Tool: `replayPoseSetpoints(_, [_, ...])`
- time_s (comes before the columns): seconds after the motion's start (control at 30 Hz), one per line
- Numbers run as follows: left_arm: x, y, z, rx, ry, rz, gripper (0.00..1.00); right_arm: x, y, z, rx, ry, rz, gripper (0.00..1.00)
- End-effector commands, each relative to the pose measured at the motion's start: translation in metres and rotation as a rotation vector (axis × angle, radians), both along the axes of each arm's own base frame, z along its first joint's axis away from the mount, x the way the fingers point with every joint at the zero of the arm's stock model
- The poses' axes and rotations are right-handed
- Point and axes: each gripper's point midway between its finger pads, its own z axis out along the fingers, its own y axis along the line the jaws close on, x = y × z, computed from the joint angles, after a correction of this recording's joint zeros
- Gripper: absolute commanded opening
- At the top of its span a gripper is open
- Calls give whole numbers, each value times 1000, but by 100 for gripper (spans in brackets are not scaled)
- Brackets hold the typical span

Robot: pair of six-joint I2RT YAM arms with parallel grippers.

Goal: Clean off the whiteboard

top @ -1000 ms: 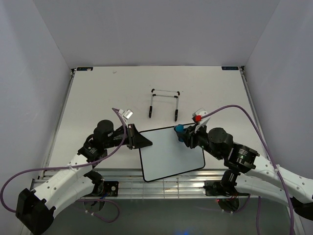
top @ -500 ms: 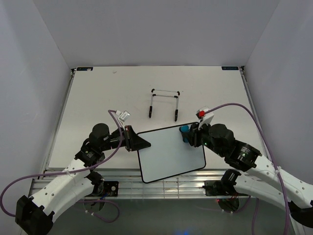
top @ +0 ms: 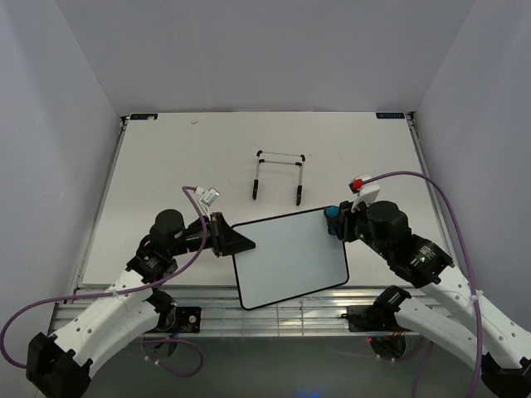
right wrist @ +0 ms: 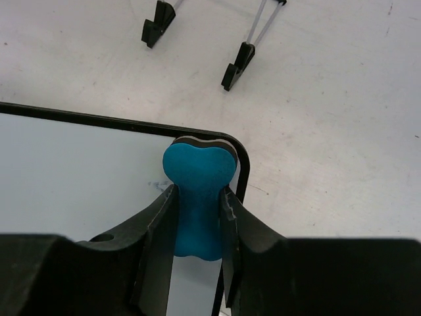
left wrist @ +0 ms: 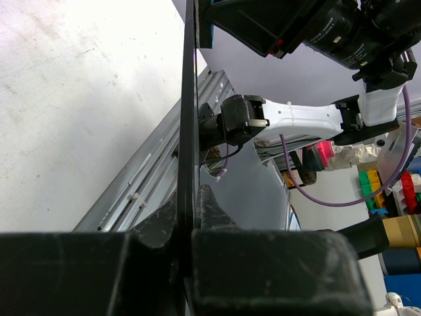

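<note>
My right gripper needs to wipe over the smudge, then carry the eraser down and release it on bare tabletop, which lies to my right gripper's right in the top view.
The whiteboard is a white board with a thin black rim, wiped almost blank, held up above the table's front edge. My left gripper is shut on its left edge; in the left wrist view the board's rim runs edge-on between the jaws. My right gripper is shut on the blue bone-shaped eraser and holds it at the board's far right corner. In the right wrist view the eraser sits on that corner of the board, with a faint smudge just left of it.
A thin silver wire stand with black feet stands behind the board, mid-table; its feet show in the right wrist view. The aluminium rail runs along the table's front edge under the board's near side.
My right gripper has slid the eraser to the right along the board's far edge to its right corner. The board's far right corner has swung slightly away. The left gripper has drawn back slightly to the left, still holding the board.
</note>
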Motion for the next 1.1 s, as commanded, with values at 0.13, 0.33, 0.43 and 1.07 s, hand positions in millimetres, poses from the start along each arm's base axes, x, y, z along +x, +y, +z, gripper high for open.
replayPoseSetpoints(0.13, [-37, 2, 59, -162, -238, -176, 0, 1, -20, -6, -66, 51, -66, 26])
replayPoseSetpoints(0.33, [-34, -1, 58, -169, -223, -180, 0, -17, 29, 2, 91, 79, 170, 26])
replayPoseSetpoints(0.43, [-33, -2, 60, -176, -222, -182, 0, -25, 52, 6, 183, 105, 268, 25])
replayPoseSetpoints(1.07, [-30, -5, 72, -188, -248, -190, 0, 18, -37, -47, -133, 167, -215, 26])
